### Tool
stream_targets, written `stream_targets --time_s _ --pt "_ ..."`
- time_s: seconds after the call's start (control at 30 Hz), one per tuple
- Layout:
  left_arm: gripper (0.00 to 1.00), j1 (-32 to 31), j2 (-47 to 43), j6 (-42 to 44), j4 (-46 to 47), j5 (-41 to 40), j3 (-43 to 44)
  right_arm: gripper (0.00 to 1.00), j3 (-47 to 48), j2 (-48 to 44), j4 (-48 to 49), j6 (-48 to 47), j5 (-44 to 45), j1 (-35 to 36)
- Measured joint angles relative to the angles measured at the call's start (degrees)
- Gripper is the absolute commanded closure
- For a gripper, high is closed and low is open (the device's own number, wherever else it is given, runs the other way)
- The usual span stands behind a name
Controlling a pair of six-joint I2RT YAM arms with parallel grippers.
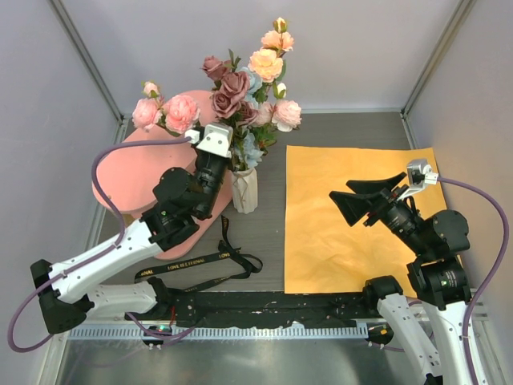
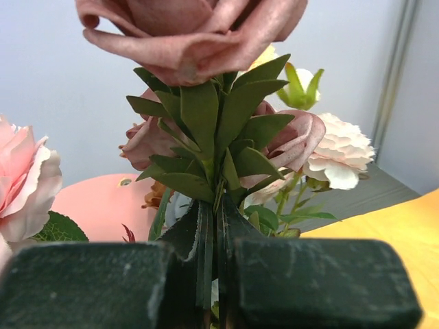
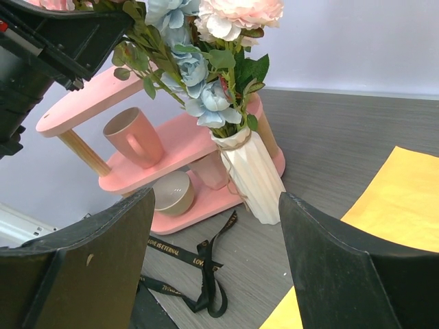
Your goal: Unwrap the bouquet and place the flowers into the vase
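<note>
The mauve rose is still well above the vase rim [image 1: 243, 170]. My left gripper will lower it beside the bunch of flowers toward the vase rim and then let go of the green stem.
The flowers [image 1: 248, 88], roses in pink, peach, mauve and pale blue, stand bunched in the white ribbed vase [image 1: 244, 192] at the table's centre-left. My left gripper [image 1: 210, 143] is beside the bunch above the vase rim. In the left wrist view it [image 2: 219, 229] is shut on a leafy green stem just under a mauve rose [image 2: 192, 34]. The bouquet's orange paper [image 1: 353, 233] lies flat and unfolded on the right. My right gripper [image 1: 367, 196] hovers over it, open and holding nothing. Its wrist view looks between the wide fingers [image 3: 216, 205] at the vase [image 3: 255, 178] and flowers [image 3: 206, 82].
A pink three-tier shelf [image 1: 140, 172] stands left of the vase, holding a pink cup [image 3: 134, 137] and a beige bowl [image 3: 171, 192]. The black printed ribbon [image 1: 216, 261] lies loose on the table in front of the vase. Grey walls enclose the back and sides.
</note>
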Motion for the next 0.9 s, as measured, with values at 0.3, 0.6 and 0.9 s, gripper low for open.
stream_targets --time_s 0.3,0.6,0.9 --pt "1.00 0.0 0.1 -1.5 3.1 -6.4 -2.0 0.21 -0.2 0.0 1.3 0.4 -0.3 0.0" --pt "1.00 0.0 -3.5 -4.1 -0.1 1.0 -6.1 0.21 -0.3 0.5 2.0 1.3 -0.7 0.0" --pt "0.98 0.0 -6.3 -4.5 -4.4 7.4 -7.3 0.21 -0.3 0.7 2.2 1.8 -1.0 0.0"
